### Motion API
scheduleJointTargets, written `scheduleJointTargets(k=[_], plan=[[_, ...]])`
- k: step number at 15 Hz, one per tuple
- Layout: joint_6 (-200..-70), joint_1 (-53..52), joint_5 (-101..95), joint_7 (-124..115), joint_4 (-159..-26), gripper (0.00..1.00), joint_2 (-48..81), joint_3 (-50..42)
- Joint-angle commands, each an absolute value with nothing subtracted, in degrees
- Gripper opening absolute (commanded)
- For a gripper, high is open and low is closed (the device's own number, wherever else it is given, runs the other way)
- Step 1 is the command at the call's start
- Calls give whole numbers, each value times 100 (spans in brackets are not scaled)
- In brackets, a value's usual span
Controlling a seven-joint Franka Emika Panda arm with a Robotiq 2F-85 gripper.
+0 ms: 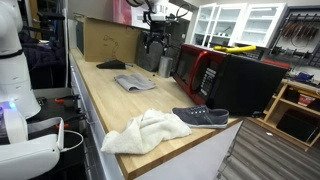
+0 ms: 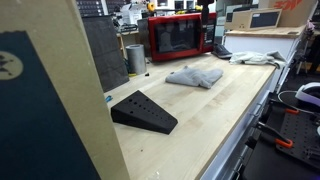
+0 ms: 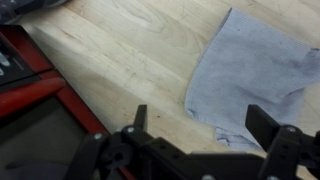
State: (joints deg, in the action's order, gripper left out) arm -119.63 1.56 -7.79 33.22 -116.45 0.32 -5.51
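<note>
My gripper lowers to the edge of the cloth next, since the grey cloth's corner (image 1: 142,76) (image 3: 193,107) on the microwave side shows between my open fingers.
My gripper (image 3: 200,125) is open with nothing between its fingers. In the wrist view it hangs well above the wooden table (image 3: 130,50), over the near edge of a crumpled light grey cloth (image 3: 250,75). One black finger (image 3: 140,118) stands over bare wood, the other over the cloth's corner. In an exterior view the gripper (image 1: 152,40) hangs high at the far end of the table, above and behind the grey cloth (image 1: 135,82). The same grey cloth (image 2: 195,76) lies mid-table in front of the microwave.
A black wedge (image 2: 143,110) lies near the cloth. A red microwave (image 1: 195,70), a metal cup (image 2: 135,58) and a cardboard box (image 1: 105,40) stand nearby. A white towel (image 1: 145,130) and a dark grey shoe (image 1: 200,116) lie at one end of the table.
</note>
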Motion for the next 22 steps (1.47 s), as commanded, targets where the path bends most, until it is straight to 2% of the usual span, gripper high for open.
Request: scheduleJointTargets(k=[1,13,22], plan=[[-12357,301,-465,3461,-11723,100,416,-507],[-12806,663,446,3700,-11527,100,1515,-208],[-12770,792,588,3646,-10555,100,2501,151]])
